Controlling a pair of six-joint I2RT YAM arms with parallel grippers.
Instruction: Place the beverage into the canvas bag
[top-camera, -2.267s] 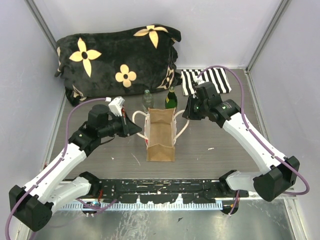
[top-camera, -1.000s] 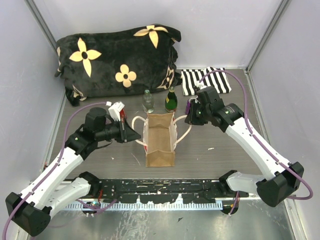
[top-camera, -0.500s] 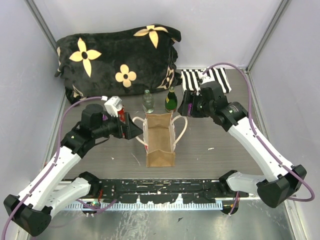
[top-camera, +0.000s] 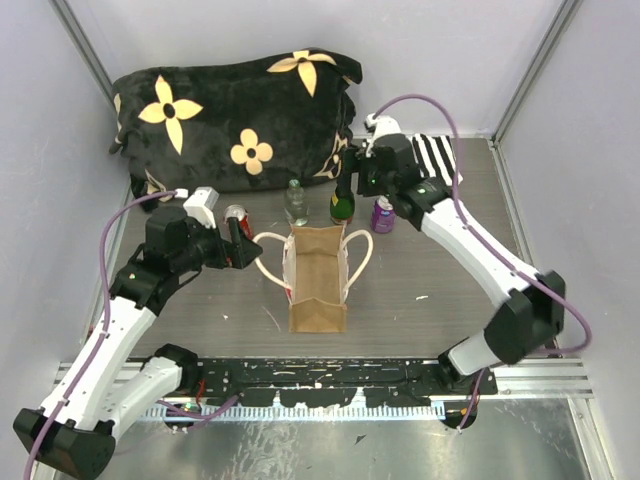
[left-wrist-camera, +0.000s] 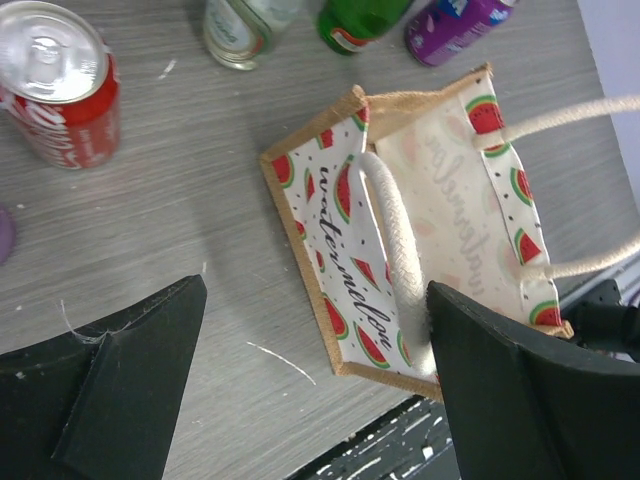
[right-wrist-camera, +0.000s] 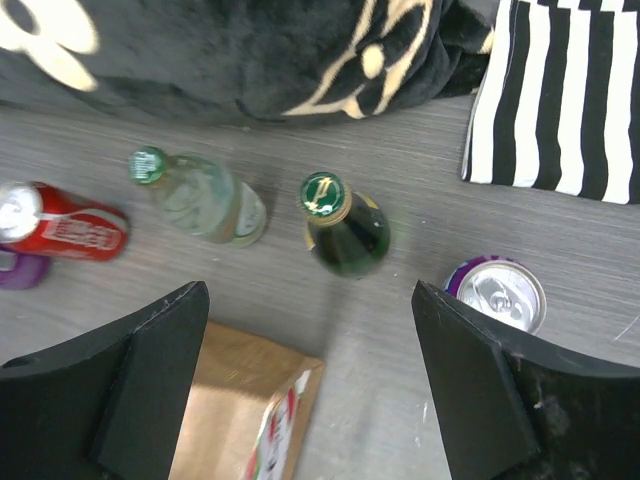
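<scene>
My open right gripper moves down next until its fingers are on either side of the neck (top-camera: 343, 192) (right-wrist-camera: 328, 203) of the green bottle.
The tan canvas bag (top-camera: 318, 278) stands upright with its mouth open in the middle of the table. In the left wrist view its watermelon-print panel (left-wrist-camera: 345, 255) and cream handle (left-wrist-camera: 395, 250) show. Behind it stand a clear bottle (top-camera: 295, 200), a green bottle (top-camera: 342, 203), a purple can (top-camera: 383, 214) and a red can (top-camera: 238, 220). My left gripper (top-camera: 243, 250) is open just left of the bag, and the near handle lies beside its right finger (left-wrist-camera: 520, 400). My right gripper (right-wrist-camera: 310, 300) is open above the green bottle (right-wrist-camera: 345, 228), holding nothing.
A black pillow (top-camera: 235, 115) with cream flowers fills the back left. A black-and-white striped cloth (top-camera: 425, 160) lies at the back right. Metal rails edge the table, and a black perforated strip (top-camera: 320, 380) runs along the front.
Both grippers have opened and let go of the bag's handles. The right arm swung back over the bottles, uncovering the purple can. The left gripper drew back to the left.
</scene>
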